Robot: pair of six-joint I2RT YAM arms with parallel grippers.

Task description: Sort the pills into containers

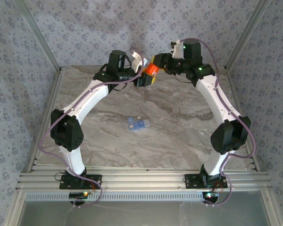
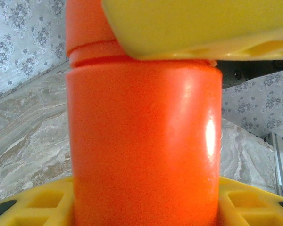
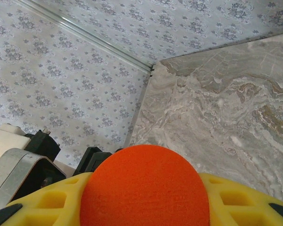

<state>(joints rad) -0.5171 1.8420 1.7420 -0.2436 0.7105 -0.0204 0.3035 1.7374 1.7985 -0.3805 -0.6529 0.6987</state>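
My right gripper carries the bottle [image 1: 151, 70] by its cap down and back toward the base onto the bare marble apart from the container next and releases it there.
The orange bottle [image 1: 151, 70] hangs in the air over the far middle of the table, held between both arms. My left gripper [image 1: 144, 79] is shut on its body; in the left wrist view the bottle [image 2: 141, 141] stands between my yellow fingers [image 2: 33, 202]. My right gripper [image 1: 157, 65] is shut on the red-orange cap [image 3: 144, 188], whose round top sits between its yellow fingers [image 3: 236, 200]. One right finger [image 2: 198, 28] crosses the bottle's top. The pale blue container [image 1: 138, 123] lies on the marble table, apart from both grippers. No pills can be made out.
The marble table [image 1: 179, 136] is walled by patterned panels at the back and sides. An aluminium rail [image 1: 141, 181] carrying both arm bases runs along the near edge.
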